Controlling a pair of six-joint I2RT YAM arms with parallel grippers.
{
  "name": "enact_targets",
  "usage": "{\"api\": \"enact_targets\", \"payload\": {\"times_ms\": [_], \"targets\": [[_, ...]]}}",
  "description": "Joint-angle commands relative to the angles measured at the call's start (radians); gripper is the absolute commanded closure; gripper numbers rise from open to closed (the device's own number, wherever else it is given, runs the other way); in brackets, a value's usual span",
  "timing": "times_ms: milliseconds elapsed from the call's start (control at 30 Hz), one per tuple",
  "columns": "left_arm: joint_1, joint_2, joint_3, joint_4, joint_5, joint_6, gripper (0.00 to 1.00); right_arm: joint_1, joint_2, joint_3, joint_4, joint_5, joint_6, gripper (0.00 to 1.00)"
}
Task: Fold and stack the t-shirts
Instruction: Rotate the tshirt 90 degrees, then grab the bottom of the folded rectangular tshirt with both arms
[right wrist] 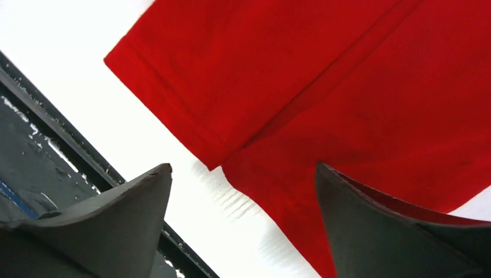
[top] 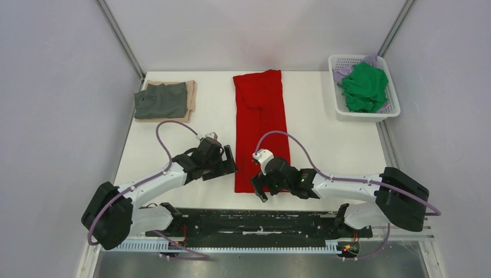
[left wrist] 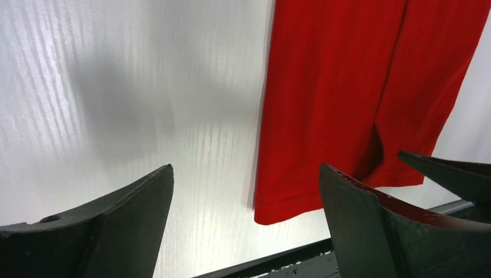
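My left gripper moves back and down onto the red t-shirt hem's nearest corner (top: 237, 189) (left wrist: 263, 215) next, as it's nearer the table's front edge than its open fingers.
A bright red t-shirt (top: 260, 124) lies folded into a long narrow strip down the middle of the table, its hem near the front edge. My left gripper (top: 229, 164) hovers open just left of the hem's near left corner; in the left wrist view the red cloth (left wrist: 347, 87) lies ahead of the gripper (left wrist: 246, 174), with nothing between the fingers. My right gripper (top: 259, 189) stands open over the hem's near end, and the red cloth (right wrist: 324, 87) lies flat below it (right wrist: 243, 168), not held. A dark grey t-shirt (top: 161, 100) lies folded on a tan one (top: 191, 92) at the back left.
A white lattice basket (top: 392, 107) at the back right holds a crumpled green t-shirt (top: 365, 87) and a lilac one (top: 343, 72). The table's front edge and black rail (right wrist: 58, 127) run close under both grippers. Walls enclose the table on three sides.
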Motion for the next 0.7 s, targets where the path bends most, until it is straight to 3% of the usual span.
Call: {"api": "enact_targets", "payload": {"times_ms": [0, 300, 467, 533, 667], "targets": [[-0.030, -0.024, -0.010, 0.004, 0.041, 0.009, 0.00, 0.005, -0.083, 0.057, -0.010, 0.020, -0.028, 0.02], [-0.111, -0.045, -0.050, 0.005, 0.081, -0.056, 0.02, -0.032, -0.375, -0.083, -0.087, 0.301, 0.083, 0.02], [-0.134, -0.044, -0.097, 0.025, 0.095, -0.094, 0.17, -0.165, -0.489, -0.184, -0.101, 0.199, 0.117, 0.02], [-0.133, -0.038, -0.124, 0.060, 0.097, -0.109, 0.26, -0.212, -0.499, -0.213, -0.100, 0.155, 0.132, 0.02], [-0.133, -0.005, -0.148, 0.145, 0.138, -0.133, 0.34, -0.251, -0.465, -0.233, -0.103, 0.109, 0.162, 0.07]]}}
